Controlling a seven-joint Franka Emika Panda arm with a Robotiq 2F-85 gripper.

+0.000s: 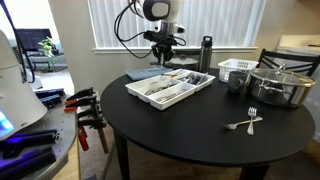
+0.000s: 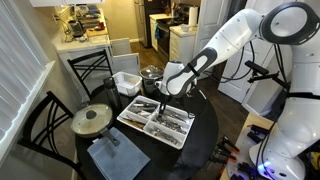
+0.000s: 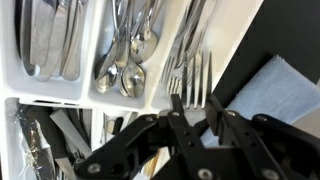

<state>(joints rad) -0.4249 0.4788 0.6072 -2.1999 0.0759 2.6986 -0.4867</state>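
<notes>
My gripper turns in line next, shifts over the tray's fork section and releases the fork. The fork section lies slanted toward the top of the wrist view.
In the wrist view my gripper (image 3: 194,103) is shut on a silver fork (image 3: 196,74); its tines stick out past the two black fingertips. The fork hangs over the right side of a white cutlery tray (image 3: 85,98), near the compartment that holds more forks. Spoons (image 3: 126,76) lie in the middle compartment. In both exterior views the gripper (image 1: 163,50) (image 2: 165,91) hovers just above the tray (image 1: 170,88) (image 2: 155,121) on the round black table (image 1: 190,125). The fork is well above the tray floor.
A blue cloth (image 3: 276,86) lies beside the tray. On the table are a loose fork and a loose spoon (image 1: 245,122), a steel pot (image 1: 282,85), a white basket (image 1: 237,68), a dark bottle (image 1: 206,53) and a pot lid (image 2: 92,120). Chairs stand around the table.
</notes>
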